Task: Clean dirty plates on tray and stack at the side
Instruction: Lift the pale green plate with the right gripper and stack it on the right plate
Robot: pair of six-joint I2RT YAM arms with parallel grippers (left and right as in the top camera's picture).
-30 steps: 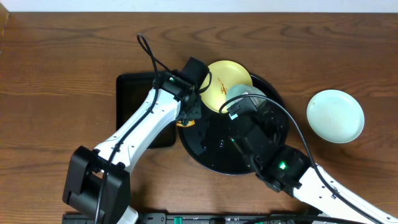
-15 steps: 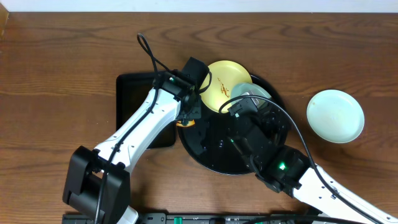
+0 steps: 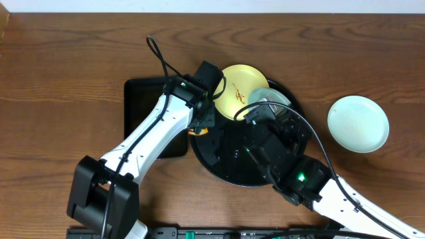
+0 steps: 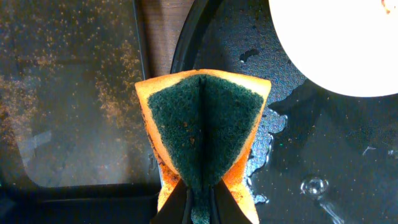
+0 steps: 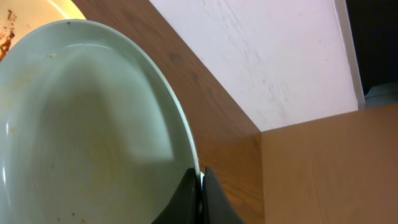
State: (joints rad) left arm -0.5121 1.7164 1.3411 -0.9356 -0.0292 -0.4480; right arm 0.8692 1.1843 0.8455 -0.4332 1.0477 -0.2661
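Observation:
My right gripper needs to level the tilted plate and bring it down onto the other mint-white plate (image 3: 358, 124), because that one already lies aside.
The round black tray (image 3: 226, 166) lies mid-table, wet in the left wrist view (image 4: 323, 155). A pale yellow plate (image 3: 242, 89) with brown smears sits on its far rim and shows in the left wrist view (image 4: 336, 43). My left gripper (image 4: 200, 208) is shut on a folded orange and green sponge (image 4: 202, 124) over the tray's left edge, seen overhead (image 3: 201, 126). My right gripper (image 5: 200, 186) is shut on the rim of a mint-white plate (image 5: 81, 130), held tilted over the tray (image 3: 272, 101). Another mint-white plate (image 3: 358, 123) lies on the table at the right.
A smaller black rectangular tray (image 3: 143, 119) lies left of the round tray, under my left arm; it looks speckled in the left wrist view (image 4: 68, 93). A white wall and a brown panel show behind the table (image 5: 292, 56).
The mint-white plate in my right gripper has tilted and shifted slightly toward the right over the tray. My left arm and the sponge have not moved.

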